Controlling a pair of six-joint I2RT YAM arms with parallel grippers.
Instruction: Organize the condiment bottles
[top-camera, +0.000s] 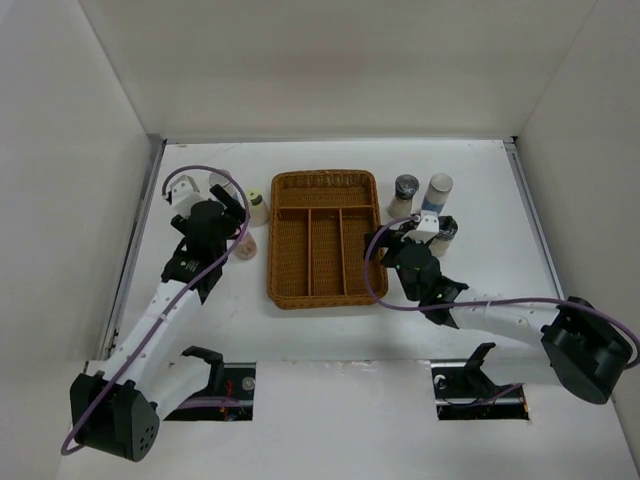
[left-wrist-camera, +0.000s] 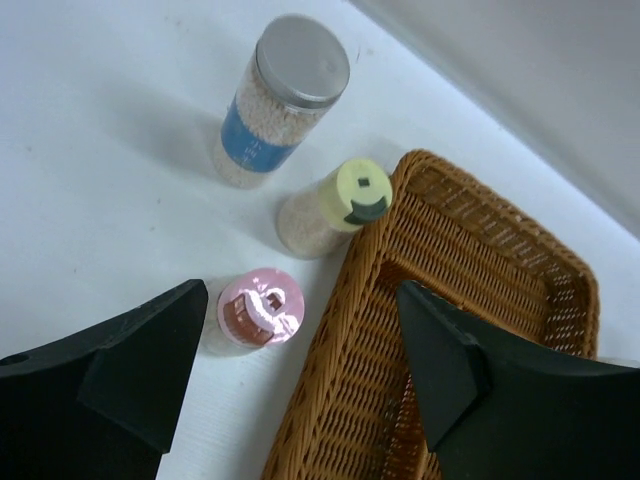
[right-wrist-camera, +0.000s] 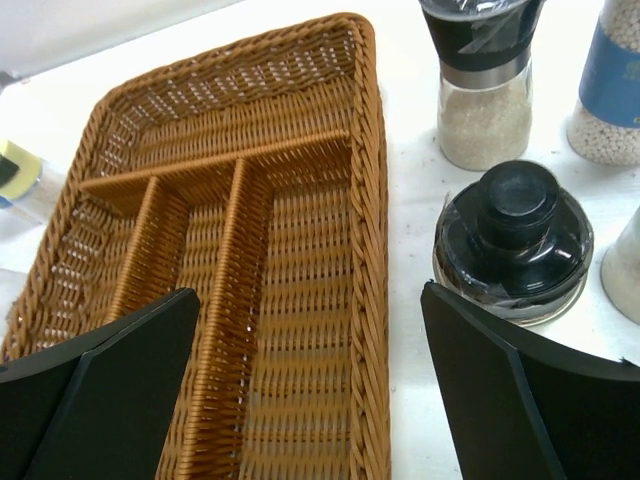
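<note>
The grey-capped jar stands farther outward and lower down, so my left gripper needs to move outward past the pink jar to it and lower the fingers around its cap (top-camera: 222, 179) (left-wrist-camera: 304, 58).
On the left of the brown wicker tray (top-camera: 322, 238) stand a yellow-capped jar (top-camera: 257, 205) and a pink-capped jar (top-camera: 243, 246). The left wrist view shows a grey-capped, blue-labelled jar (left-wrist-camera: 285, 95), the yellow-capped jar (left-wrist-camera: 345, 200) against the tray's corner, and the pink-capped jar (left-wrist-camera: 258, 308). My left gripper (left-wrist-camera: 300, 292) is open and empty above the pink jar and the tray's rim (left-wrist-camera: 330, 380). My right gripper (right-wrist-camera: 308, 295) is open and empty over the tray's right rim (right-wrist-camera: 375, 300), beside a black-capped jar (right-wrist-camera: 515, 240). A black-topped grinder jar (right-wrist-camera: 482, 80) and a blue-labelled jar (right-wrist-camera: 612, 90) stand behind it.
The tray (right-wrist-camera: 200, 200) has one long cross compartment and three lengthwise ones, with nothing in them. Another pale jar (right-wrist-camera: 625, 265) shows at the right wrist view's right edge. White walls enclose the table on the left, back and right.
</note>
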